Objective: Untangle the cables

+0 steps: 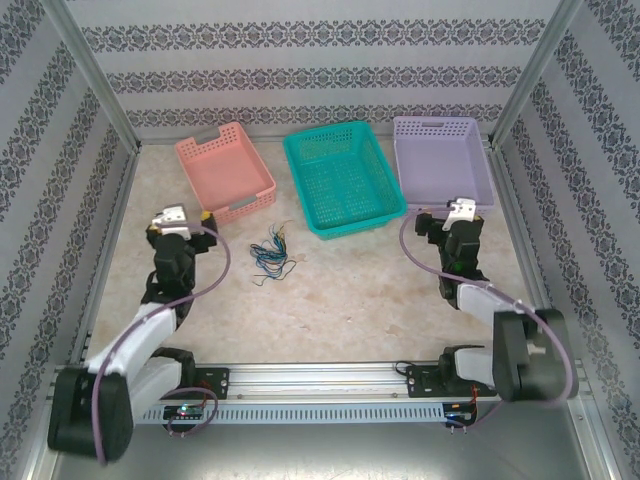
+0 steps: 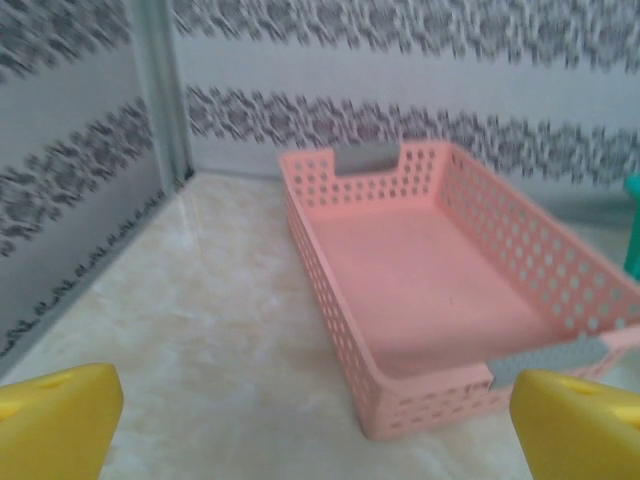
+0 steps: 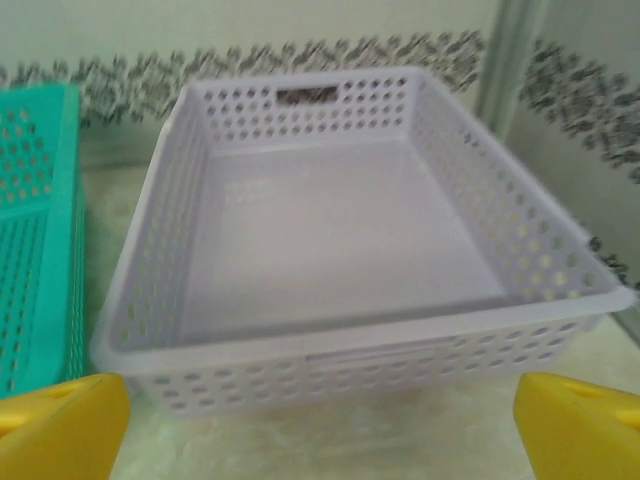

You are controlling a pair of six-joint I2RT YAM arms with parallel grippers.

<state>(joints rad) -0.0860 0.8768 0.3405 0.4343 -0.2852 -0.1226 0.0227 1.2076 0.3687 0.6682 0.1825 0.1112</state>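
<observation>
Next I need to move my left gripper over the wires tangled in one small heap (image 1: 270, 255), then tilt its fingers down to close.
The cables (image 1: 272, 252) lie in one small tangled bunch of thin black, blue and yellowish wires on the marble tabletop, in front of the gap between the pink and teal baskets. My left gripper (image 1: 180, 220) hovers to their left, open, with nothing between its yellow fingertips (image 2: 55, 420). In the left wrist view the gripper (image 2: 315, 440) faces the pink basket's near corner. My right gripper (image 1: 452, 215) is far right of the cables, also open and empty. Seen from the right wrist, that gripper (image 3: 320, 440) points at the purple basket's near wall.
Three empty baskets stand in a row at the back: pink basket (image 1: 246, 207) (image 2: 330, 280), teal basket (image 1: 345, 225) (image 3: 30, 250) and purple basket (image 1: 440, 127) (image 3: 350, 370). Patterned walls and metal posts (image 1: 95, 75) enclose the table. Bare tabletop (image 1: 340, 290) stretches in front of the cables.
</observation>
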